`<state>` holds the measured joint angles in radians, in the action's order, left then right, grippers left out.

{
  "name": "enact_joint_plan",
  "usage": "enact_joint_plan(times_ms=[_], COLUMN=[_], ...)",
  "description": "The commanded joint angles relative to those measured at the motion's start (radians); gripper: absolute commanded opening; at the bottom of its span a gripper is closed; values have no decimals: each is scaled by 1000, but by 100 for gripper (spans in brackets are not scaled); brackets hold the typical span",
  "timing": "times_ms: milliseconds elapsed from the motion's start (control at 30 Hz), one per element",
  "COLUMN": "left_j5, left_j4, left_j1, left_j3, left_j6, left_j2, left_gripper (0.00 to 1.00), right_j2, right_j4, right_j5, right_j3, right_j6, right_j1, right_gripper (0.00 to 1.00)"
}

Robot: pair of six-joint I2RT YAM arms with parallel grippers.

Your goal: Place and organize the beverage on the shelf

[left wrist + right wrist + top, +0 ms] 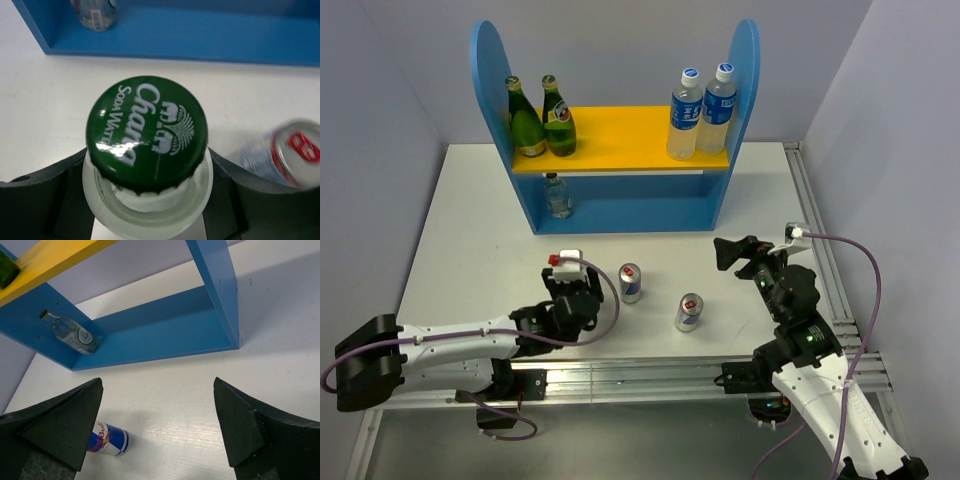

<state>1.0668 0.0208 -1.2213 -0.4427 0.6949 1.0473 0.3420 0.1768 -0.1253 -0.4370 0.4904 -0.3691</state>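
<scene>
I will carry the bottle outward with my left gripper next, because the shelf's lower level (588, 208) (144, 31) is outward of it. I will let go of the bottle beside the clear bottle, where there is free space.
A short clear bottle with a green Chang cap (146, 131) stands upright between the fingers (45, 200) of my left gripper (148, 200), which is shut on its neck; from above the left gripper (572, 286) hides it. Whether it rests on the table I cannot tell. Two silver-blue-red cans (631, 283) (689, 312) stand on the table to the right of it. The blue shelf (725, 190) holds two dark green bottles (527, 122) (558, 120) on its yellow board and a clear bottle (557, 196) on the lower level. My right gripper (732, 250) (157, 425) hangs open over bare table, facing the shelf (165, 335).
Two taller water bottles with blue caps (685, 115) (718, 108) stand on the right of the yellow board. A can (107, 438) shows beside my right gripper's left finger, and the other can (292, 155) sits to the right of the held bottle. The table's metal rail (820, 260) runs along the right edge.
</scene>
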Motion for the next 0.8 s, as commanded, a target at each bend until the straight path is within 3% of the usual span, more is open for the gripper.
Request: enact_joint_plan(times_ms=[0,200,333,400,600,767], left_j5=[-46,-154,-289,-362,-419,-442], left_j4=[344,598,587,608,806,852], left_j1=[115,267,417,451,511,546], left_j3=[-14,-59,-189,-227,-284,-361], left_j6=[-156,-317,-311,-330,-423,-480], left_j2=[-11,180,353,405,520,600], left_gripper=[0,0,0,0,0,0], right_j2=[12,-4,-1,-1,-3,6], right_j4=[-48,-48,-39,-36,-40,-49], right_j5=[4,16,21,21,27,32], right_j3=[3,9,6,6,9,9], right_j6=[7,4,0,-1,-1,1], right_j1=[-5,-5,-7,-7,-5,-5], right_gripper=[98,98,98,98,98,98])
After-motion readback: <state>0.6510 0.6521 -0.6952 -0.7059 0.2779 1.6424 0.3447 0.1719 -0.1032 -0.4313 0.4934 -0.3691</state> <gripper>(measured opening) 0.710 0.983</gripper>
